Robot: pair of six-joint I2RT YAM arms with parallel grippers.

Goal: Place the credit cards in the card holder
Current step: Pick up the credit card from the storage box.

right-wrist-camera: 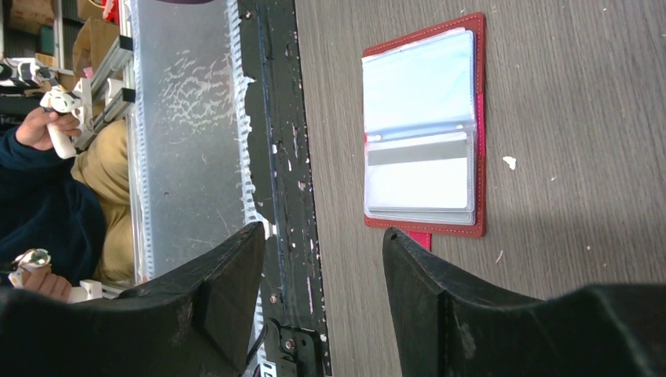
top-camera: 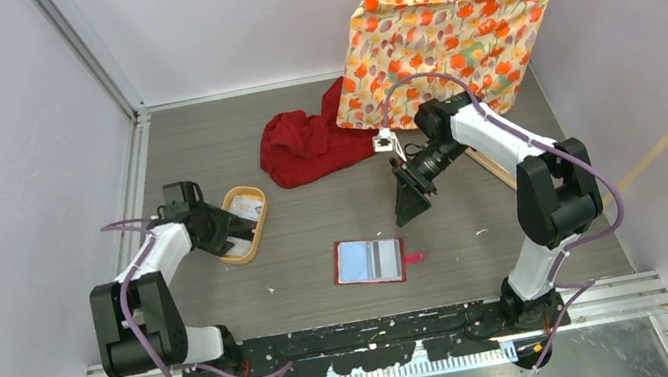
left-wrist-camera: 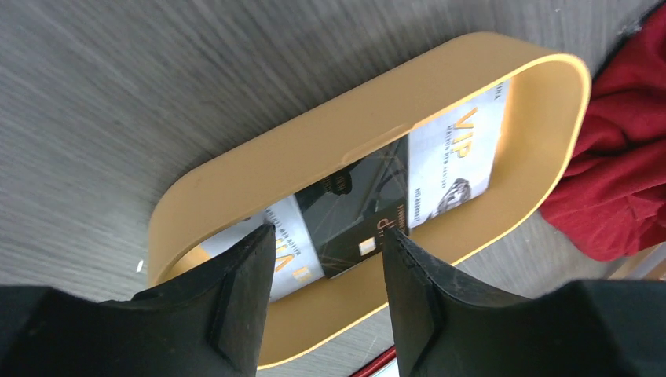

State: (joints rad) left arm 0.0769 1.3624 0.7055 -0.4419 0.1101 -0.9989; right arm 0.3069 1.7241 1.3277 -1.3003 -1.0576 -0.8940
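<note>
Next, my left gripper moves away from my base, toward the tray's far end, to bring the dark card between my fingers.
The red card holder (top-camera: 369, 261) lies open on the table in front of the arms, its pale clear pockets up; it also shows in the right wrist view (right-wrist-camera: 424, 126). The credit cards lie in the tan oval tray (top-camera: 265, 210): a whitish VIP card (left-wrist-camera: 463, 157), a dark card (left-wrist-camera: 357, 216) on top, and another whitish card (left-wrist-camera: 294, 247). My left gripper (top-camera: 241, 234) is open and empty, fingertips just over the tray's near end (left-wrist-camera: 328, 236). My right gripper (top-camera: 407, 215) is open and empty, held above the table behind the holder (right-wrist-camera: 323, 236).
A large red cloth (top-camera: 308, 147) lies at the back, its edge beside the tray (left-wrist-camera: 620, 181). A floral cloth on a hanger (top-camera: 443, 40) leans at the back right. The arms' base rail (right-wrist-camera: 275, 157) runs along the near edge, a person (right-wrist-camera: 47, 196) beyond it.
</note>
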